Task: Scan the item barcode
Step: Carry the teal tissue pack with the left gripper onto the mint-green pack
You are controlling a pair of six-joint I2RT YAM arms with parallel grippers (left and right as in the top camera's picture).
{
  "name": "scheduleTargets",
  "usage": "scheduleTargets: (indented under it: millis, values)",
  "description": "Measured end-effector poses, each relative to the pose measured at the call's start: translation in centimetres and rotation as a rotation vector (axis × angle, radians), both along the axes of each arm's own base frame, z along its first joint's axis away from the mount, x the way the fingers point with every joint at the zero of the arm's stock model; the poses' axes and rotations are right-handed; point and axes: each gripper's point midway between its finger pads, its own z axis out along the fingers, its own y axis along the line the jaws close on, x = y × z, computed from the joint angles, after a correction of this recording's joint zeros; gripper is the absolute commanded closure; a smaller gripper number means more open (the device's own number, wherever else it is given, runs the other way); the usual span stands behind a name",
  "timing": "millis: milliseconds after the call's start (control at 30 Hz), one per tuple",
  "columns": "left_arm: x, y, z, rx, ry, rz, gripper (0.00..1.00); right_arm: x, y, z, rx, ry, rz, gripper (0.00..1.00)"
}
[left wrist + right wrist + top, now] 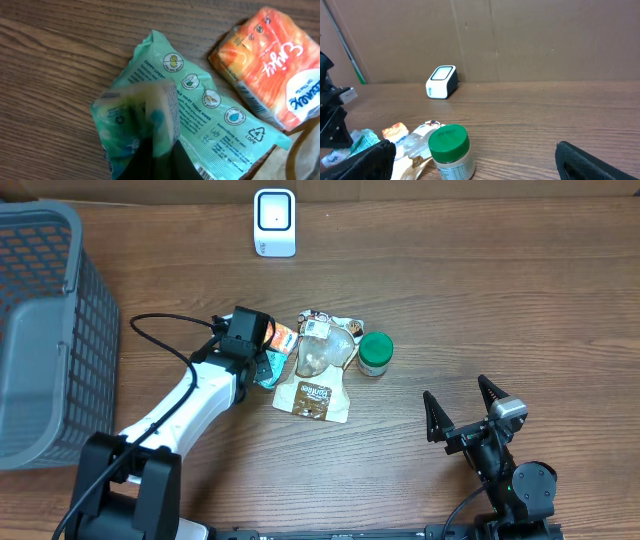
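I need to lift the teal tissue pack with my left gripper next, and then open the gripper to let go of the pack.
A mint-green wipes packet (205, 107) lies on the wooden table with its printed back up; a strip of barcode (210, 174) shows at its lower edge. My left gripper (162, 157) is shut on a teal tissue pack, held over this packet. From overhead the left gripper (258, 363) sits over the packet (270, 372), left of the other items. The white barcode scanner (275, 222) stands at the table's far edge. My right gripper (456, 392) rests open near the front right, holding nothing.
An orange tissue pack (272, 65) lies right beside the green packet. A clear bag (325, 352), a brown pouch (313, 397) and a green-lidded jar (450, 152) sit just to the right. A grey basket (45, 330) fills the left side.
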Motion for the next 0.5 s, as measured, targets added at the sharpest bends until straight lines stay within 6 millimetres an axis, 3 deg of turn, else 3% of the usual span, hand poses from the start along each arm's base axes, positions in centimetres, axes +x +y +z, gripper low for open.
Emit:
scheduleTargets:
  millis: [500]
  values:
    - [-0.88, 0.35, 0.52, 0.082, 0.072, -0.148, 0.96, 0.00, -0.01, 0.00, 0.000, 0.000, 0.000, 0.00]
